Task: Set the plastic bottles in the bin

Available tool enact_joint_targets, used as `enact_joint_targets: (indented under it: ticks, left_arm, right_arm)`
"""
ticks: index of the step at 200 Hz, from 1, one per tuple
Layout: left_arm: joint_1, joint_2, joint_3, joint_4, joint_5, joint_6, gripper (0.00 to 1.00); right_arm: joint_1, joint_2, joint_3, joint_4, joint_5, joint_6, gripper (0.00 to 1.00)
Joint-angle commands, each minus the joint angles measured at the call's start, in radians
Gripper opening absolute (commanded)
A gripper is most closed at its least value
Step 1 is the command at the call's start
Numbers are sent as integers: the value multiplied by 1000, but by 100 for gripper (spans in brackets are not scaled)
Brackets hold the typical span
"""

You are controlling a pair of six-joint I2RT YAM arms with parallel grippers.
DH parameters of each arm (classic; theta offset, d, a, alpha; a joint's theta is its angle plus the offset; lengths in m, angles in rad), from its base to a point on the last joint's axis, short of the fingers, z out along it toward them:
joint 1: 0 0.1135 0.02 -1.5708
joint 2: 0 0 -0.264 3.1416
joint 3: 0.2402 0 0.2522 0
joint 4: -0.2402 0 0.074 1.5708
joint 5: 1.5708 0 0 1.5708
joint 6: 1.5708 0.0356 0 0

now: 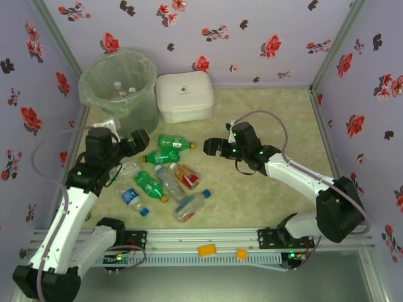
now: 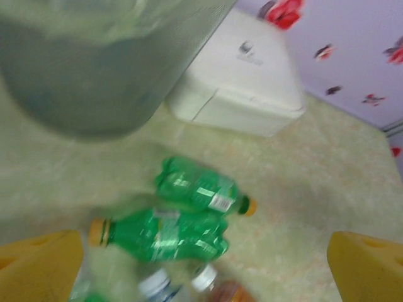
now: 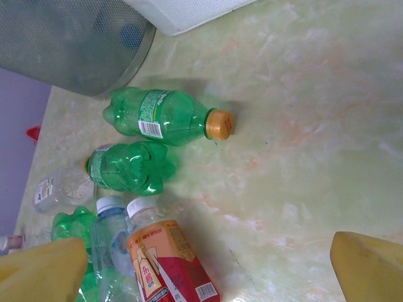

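Observation:
I should move my left gripper back and down next, onto the blue label of the clear plastic bottle.
The bin [image 1: 119,88] stands at the back left, with a few bottles inside. Several plastic bottles lie in a cluster at the table's left centre: two green ones [image 1: 174,142] [image 1: 162,156], a third green one [image 1: 150,185], a red-labelled one [image 1: 187,177] and clear ones with blue [image 1: 191,206] [image 1: 134,201]. My left gripper [image 1: 137,142] hangs open just left of the green pair [image 2: 201,189] [image 2: 160,236], below the bin [image 2: 94,63]. My right gripper [image 1: 213,147] is open to their right; its camera sees the orange-capped green bottle [image 3: 164,117] and the red-labelled one [image 3: 167,264].
A white rounded box [image 1: 184,95] sits right beside the bin at the back. Floral walls close the table on three sides. Two small orange blocks [image 1: 206,250] rest on the front rail. The table's right half [image 1: 283,126] is bare marble.

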Motion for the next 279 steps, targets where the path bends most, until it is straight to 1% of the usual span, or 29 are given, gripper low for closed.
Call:
enact_joint_targets:
  ticks: [1,33,53,69,102,123,170,179,200,216,240,255,279]
  left_arm:
    - [-27,-48,-79,-136,-170,-120,100]
    - [-50,-72,-151,-273,-229,-255,100]
    - [-55,-64,-189,-335,-234,-338,100]
    - [-53,-57,-216,-379,-236,-378,100]
    - [-61,-51,-290,-392,-235,-468,100]
    - [-67,-34,-322,-365,-220,-475,99]
    - [-87,-31,-410,-274,-220,-500,88]
    - [-89,-31,-427,-256,-219,-505,85]
    - [-91,-33,-460,-201,-217,-503,73]
    - [-91,-27,-476,-172,-219,-510,69]
    - [-92,-15,-489,-145,-220,-514,61]
    - [-93,-11,-498,-136,-219,-515,58]
    - [-93,-16,-513,-121,-217,-526,57]
  right_arm:
    - [7,21,34,28,36,-40,100]
    - [10,34,60,-8,56,-53,100]
    - [10,48,62,-6,60,-47,100]
    - [10,68,77,-20,59,-40,100]
    - [9,117,110,-43,22,-26,100]
    - [10,128,114,-37,8,-18,100]
    - [10,108,102,-38,20,-22,100]
    - [10,103,99,-38,21,-22,100]
    - [10,102,96,-38,20,-22,100]
    - [10,103,95,-38,12,-22,100]
    - [10,108,97,-43,11,-18,100]
    - [10,107,96,-43,12,-17,100]
    - [10,109,94,-42,10,-17,100]
